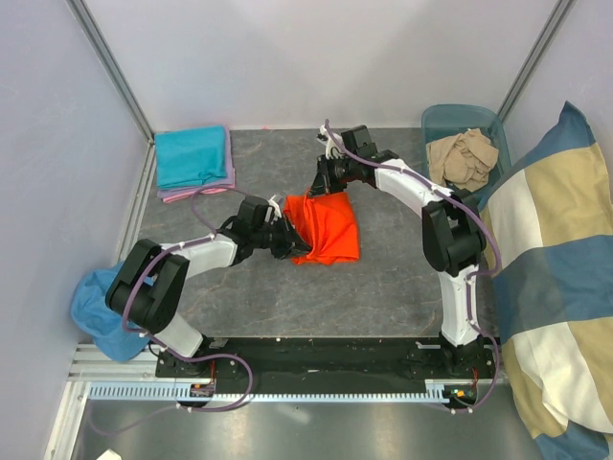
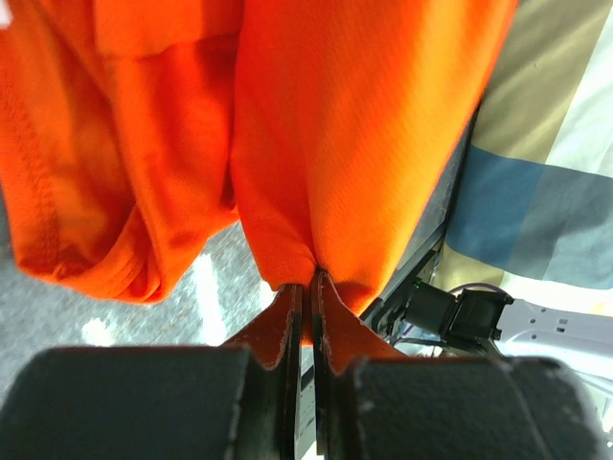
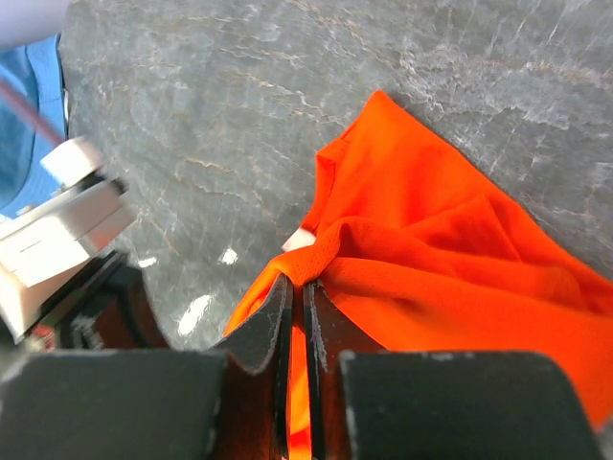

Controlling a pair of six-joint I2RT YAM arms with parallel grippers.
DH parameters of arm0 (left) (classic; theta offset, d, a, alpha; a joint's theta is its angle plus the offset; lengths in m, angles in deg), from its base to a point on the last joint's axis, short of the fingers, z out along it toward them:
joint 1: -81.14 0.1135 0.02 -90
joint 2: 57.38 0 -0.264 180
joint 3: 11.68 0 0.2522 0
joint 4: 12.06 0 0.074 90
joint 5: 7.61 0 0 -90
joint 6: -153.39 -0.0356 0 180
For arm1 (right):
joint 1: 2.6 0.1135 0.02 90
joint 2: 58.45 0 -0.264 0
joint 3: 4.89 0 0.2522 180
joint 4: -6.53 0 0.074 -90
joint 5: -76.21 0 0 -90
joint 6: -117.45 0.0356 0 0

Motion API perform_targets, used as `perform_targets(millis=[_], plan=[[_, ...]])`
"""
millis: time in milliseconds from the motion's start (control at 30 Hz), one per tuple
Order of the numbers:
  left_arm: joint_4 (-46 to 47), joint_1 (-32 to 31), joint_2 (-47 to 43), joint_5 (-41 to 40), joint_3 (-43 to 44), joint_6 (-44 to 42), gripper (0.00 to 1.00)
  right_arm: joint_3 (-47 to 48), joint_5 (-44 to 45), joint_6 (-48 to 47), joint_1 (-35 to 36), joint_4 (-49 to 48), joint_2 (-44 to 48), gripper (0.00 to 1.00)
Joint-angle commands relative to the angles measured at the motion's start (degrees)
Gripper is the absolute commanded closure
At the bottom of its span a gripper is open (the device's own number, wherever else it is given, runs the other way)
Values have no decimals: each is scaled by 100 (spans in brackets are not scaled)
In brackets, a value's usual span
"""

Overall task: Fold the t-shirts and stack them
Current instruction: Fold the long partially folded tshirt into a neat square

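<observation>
My left gripper draws back and down to the tabletop by the shirt's near edge next and releases, since the orange cloth hangs bunched between both grippers.
A bright orange t-shirt (image 1: 329,230) hangs bunched between both arms over the middle of the dark table. My left gripper (image 1: 284,233) is shut on its left edge; in the left wrist view the orange cloth (image 2: 364,144) is pinched between the closed fingers (image 2: 287,316). My right gripper (image 1: 321,187) is shut on the shirt's upper edge; the right wrist view shows a fold of the orange shirt (image 3: 450,259) clamped in the gripper (image 3: 305,287). A folded teal t-shirt (image 1: 192,155) lies on a pink-lilac one (image 1: 196,193) at the back left. Beige t-shirts (image 1: 465,158) fill a bin.
A teal plastic bin (image 1: 460,119) stands at the back right. A big blue-and-beige blocked cushion (image 1: 556,278) lies along the right side. Blue cloth (image 1: 96,311) hangs off the table's left edge by the left arm's base. White walls enclose the back and sides.
</observation>
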Motion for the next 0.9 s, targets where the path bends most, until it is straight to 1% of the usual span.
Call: perform_targets(millis=[0,167,300,600,867], plan=[[157,-35,-438,25,-323,272,98,280,-217,298,1,-608,-308,88],[157,-44,-807,-204,-771,360,98,289,-533,562,10,-951,-599,87],[166,-44,-904,-274,-965,369,98,201,-753,659,54,-1153,-740,87],[183,-44,-1062,-459,-1299,422,98,78,-815,852,160,-1593,-1038,87],[183,-44,-1045,-749,-1598,440,98,7,-789,861,230,-1716,-1337,86]])
